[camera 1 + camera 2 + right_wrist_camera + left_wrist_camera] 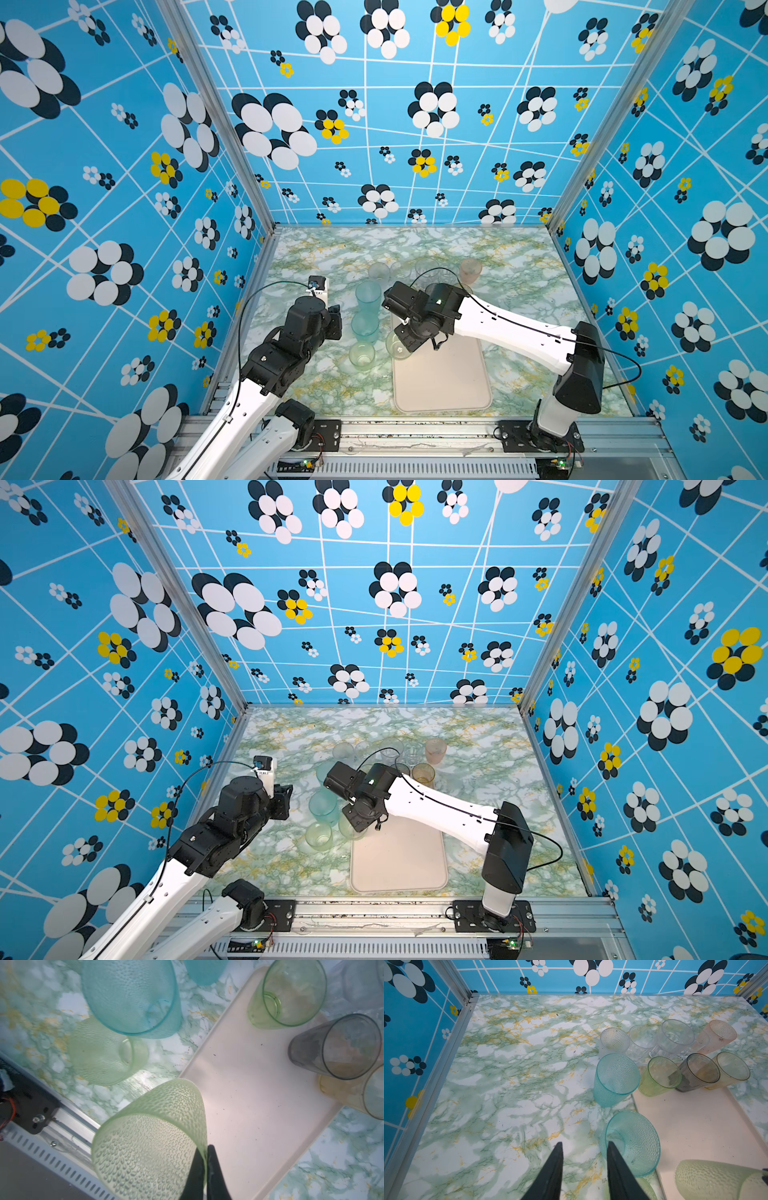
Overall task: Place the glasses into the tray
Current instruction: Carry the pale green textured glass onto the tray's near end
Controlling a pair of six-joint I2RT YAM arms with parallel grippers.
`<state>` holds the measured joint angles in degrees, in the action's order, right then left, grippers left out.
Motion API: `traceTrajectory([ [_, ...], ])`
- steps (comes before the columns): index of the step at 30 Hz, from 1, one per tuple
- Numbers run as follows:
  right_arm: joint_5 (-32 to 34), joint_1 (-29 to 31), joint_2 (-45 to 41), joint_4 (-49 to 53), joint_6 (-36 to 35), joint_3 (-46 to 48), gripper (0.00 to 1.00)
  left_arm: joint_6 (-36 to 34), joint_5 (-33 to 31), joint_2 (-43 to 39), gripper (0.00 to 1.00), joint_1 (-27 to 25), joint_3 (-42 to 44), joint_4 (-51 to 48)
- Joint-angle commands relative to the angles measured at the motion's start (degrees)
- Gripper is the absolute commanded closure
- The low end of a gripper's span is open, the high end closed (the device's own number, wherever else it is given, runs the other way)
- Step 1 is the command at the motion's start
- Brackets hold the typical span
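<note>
The robot's right gripper should next move outward and down and let go of the dimpled glass's rim, because the bare bottom of the tray beside the smooth green glass is outward of and below it.
My right gripper is shut on the rim of a light green dimpled glass, which hangs tilted over the middle of the cream tray's left edge; in a top view this glass shows under the wrist. A smooth green glass and a grey glass stand at the tray's far end, an amber glass at its far edge. Two teal glasses and another green dimpled glass stand left of the tray. My left gripper is open and empty beside the nearer teal glass.
Four clear glasses and a pink glass stand on the marble table beyond the tray. Patterned walls close in the left, back and right sides. An aluminium rail runs along the front edge.
</note>
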<state>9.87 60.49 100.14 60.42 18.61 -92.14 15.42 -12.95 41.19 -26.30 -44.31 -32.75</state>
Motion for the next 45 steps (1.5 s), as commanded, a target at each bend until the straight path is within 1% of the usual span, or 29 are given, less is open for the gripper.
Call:
traceTrajectory([
  [1, 0.77, -2.45, -0.7, -0.75, -1.93, 2.48, 0.98, -0.79, 1.0, 0.86, 0.63, 0.55, -1.82, -0.56],
  [6, -1.07, -6.17, 0.8, -3.39, -3.46, 3.37, 0.98, -0.77, 1.45, 1.56, 0.63, 0.64, -2.07, -0.56],
  [16, -4.55, -9.33, 5.47, -6.08, -5.43, 0.91, 0.98, -0.74, 2.05, 3.66, 0.63, 0.79, -2.51, -0.56],
  [21, -5.85, -9.87, 6.77, -7.33, -5.6, 0.81, 0.98, -0.85, 2.31, 4.59, 0.63, 0.9, -2.79, -0.3],
  [22, -5.94, -10.0, 7.03, -7.47, -5.69, -1.2, 0.98, -0.99, 2.32, 4.71, 0.63, 0.9, -2.87, -0.23],
  [28, -6.7, -11.37, 8.22, -8.04, -6.12, -2.42, 0.98, -1.1, 2.67, 5.44, 0.63, 1.16, -3.28, -0.51],
  [45, -7.8, -12.67, 10.16, -8.02, -6.92, -2.83, 0.98, -1.45, 2.84, 5.74, 0.62, 1.43, -5.17, -3.16],
])
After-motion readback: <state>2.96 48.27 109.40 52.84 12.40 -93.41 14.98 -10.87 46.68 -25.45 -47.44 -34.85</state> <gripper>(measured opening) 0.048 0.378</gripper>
